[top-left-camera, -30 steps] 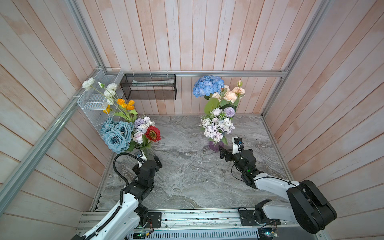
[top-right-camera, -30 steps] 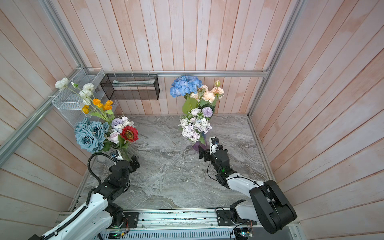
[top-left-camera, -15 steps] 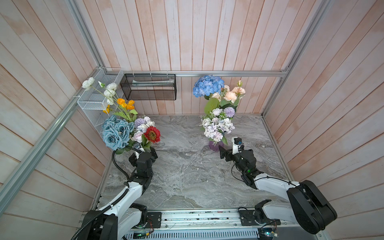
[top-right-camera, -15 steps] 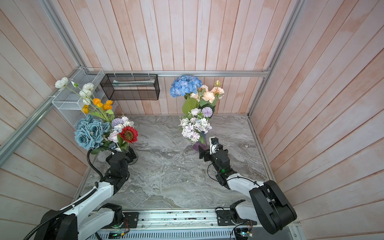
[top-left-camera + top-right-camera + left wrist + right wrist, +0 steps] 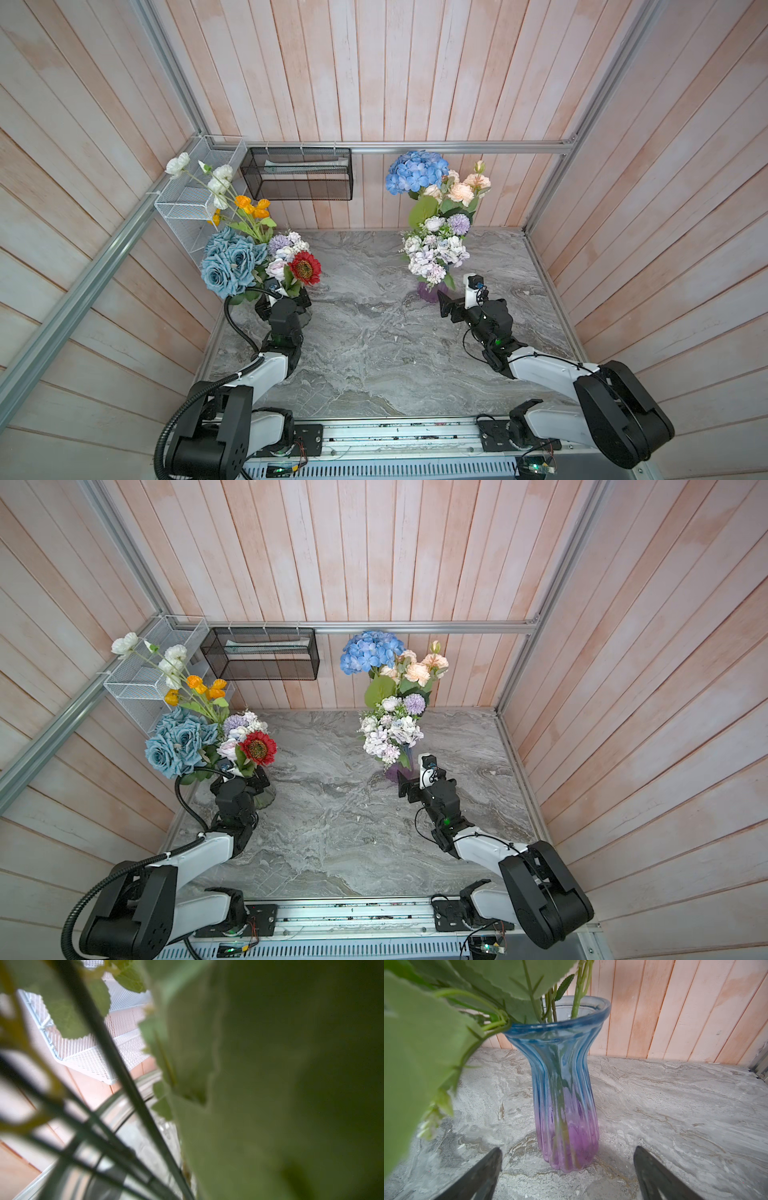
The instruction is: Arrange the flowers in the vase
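The vase's opening is already close in front of my left gripper, so my left gripper will next ease a little outward onto the clear glass vase near its rim and close.
Two bunches of flowers stand on the marble table. At the left, dusty-blue roses, orange and white poppies and a red sunflower rise from a clear glass vase. My left gripper is around the glass vase just below its rim, jaws spread; leaves hide its fingertips in the left wrist view. At the right, a blue hydrangea, peach roses and lilac-white sprays fill a blue-purple vase. My right gripper is open, just short of its base.
A black mesh basket hangs on the back wall and a white mesh basket on the left wall, close behind the left bunch. Wooden walls and aluminium rails close in the table on three sides.
My left arm has reached forward and pushed its gripper into the left bunch at the vase's mouth. The right arm and both bunches have stayed put.
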You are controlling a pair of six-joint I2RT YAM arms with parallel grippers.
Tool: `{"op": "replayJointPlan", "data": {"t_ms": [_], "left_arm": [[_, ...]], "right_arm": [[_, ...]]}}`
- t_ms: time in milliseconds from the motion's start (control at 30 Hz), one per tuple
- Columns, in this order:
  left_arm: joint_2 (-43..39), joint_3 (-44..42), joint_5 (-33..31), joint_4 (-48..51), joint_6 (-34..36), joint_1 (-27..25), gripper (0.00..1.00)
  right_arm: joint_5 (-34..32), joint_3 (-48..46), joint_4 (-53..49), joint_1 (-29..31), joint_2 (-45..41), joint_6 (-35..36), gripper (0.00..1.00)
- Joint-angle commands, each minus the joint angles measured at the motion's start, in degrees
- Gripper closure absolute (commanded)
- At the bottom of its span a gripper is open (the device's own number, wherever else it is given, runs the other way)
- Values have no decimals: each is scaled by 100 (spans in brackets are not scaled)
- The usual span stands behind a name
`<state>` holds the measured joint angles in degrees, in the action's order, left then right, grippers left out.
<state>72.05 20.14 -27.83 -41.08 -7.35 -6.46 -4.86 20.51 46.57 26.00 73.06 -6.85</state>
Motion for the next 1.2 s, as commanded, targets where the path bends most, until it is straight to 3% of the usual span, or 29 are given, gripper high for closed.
{"op": "replayJointPlan", "data": {"t_ms": [0, 267, 467, 667, 800, 1167], "left_arm": [[261, 39, 255, -731, 259, 64, 0], [482, 193, 427, -795, 544, 75, 14], [417, 191, 701, -725, 605, 75, 36], [280, 235, 1115, -591, 377, 28, 43], [245, 378, 973, -440, 533, -335, 49], [662, 1006, 444, -711, 341, -1638, 49]], "right_arm": [[14, 42, 58, -9, 12, 85, 2], [-63, -32, 12, -8, -199, 153, 2], [-76, -35, 36, -7, -189, 184, 2], [-58, -2, 68, -8, -158, 184, 2], [-51, 11, 81, -9, -144, 197, 2], [-46, 13, 193, -14, -131, 167, 2]]}}
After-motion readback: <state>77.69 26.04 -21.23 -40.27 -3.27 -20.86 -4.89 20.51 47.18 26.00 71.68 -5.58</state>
